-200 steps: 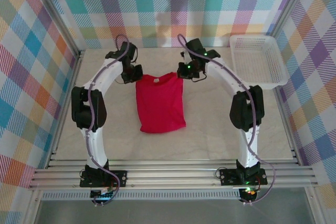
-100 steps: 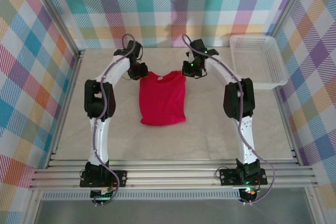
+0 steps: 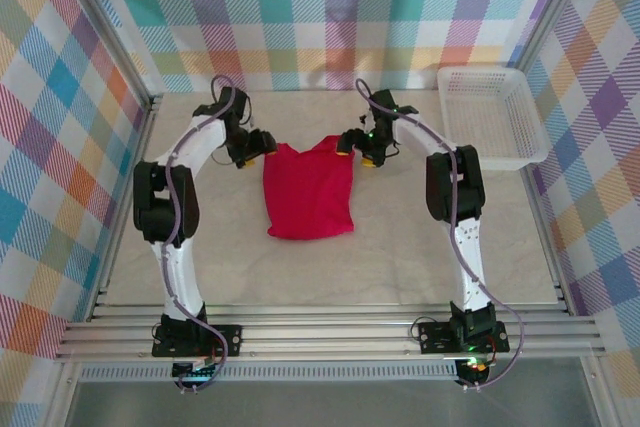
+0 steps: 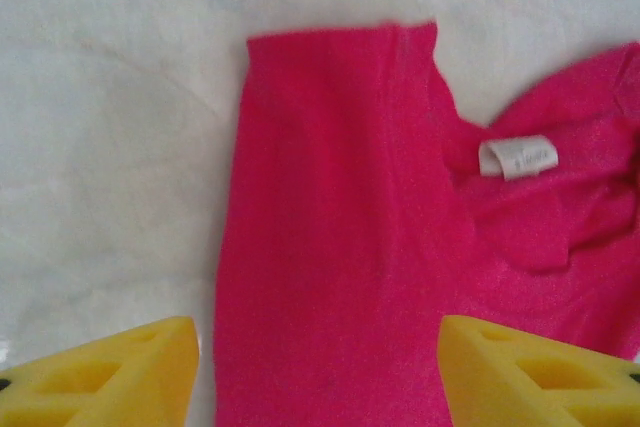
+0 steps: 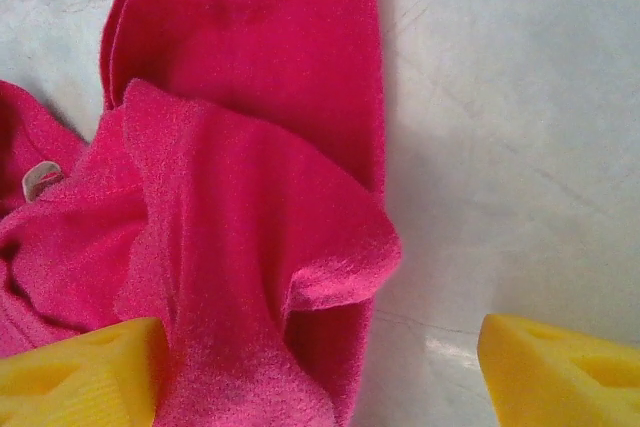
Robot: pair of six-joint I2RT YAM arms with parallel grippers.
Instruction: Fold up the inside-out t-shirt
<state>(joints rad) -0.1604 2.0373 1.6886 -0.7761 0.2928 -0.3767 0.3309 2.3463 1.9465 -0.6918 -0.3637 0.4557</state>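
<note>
One finger of my right gripper is over bare tabletop. My right gripper will next move down and toward the neck tag [image 5: 40, 179], onto the loose fold [image 5: 245, 282].
The inside-out t-shirt [image 3: 308, 190] lies on the table as a tall, narrow red rectangle with its collar end at the far side. My left gripper [image 3: 258, 145] stands open by its far left corner. In the left wrist view the yellow fingertips [image 4: 110, 372] straddle flat red fabric [image 4: 330, 247], and the white neck tag [image 4: 517, 157] shows to the right. My right gripper [image 3: 352, 144] is open at the far right corner. Between its fingers [image 5: 320, 372] a loose fold of the shirt [image 5: 250, 197] bulges up, held by nothing. The tag [image 5: 40, 179] peeks out at the left.
A white mesh basket [image 3: 490, 115] sits at the far right of the table. Checkered walls close in the back and both sides. Pale bare tabletop [image 3: 420, 247] stretches in front of the shirt and on either side of it.
Both grippers were shut on the shirt's far corners; they have opened and let go. The far edge has settled on the table, rumpled at the right corner.
</note>
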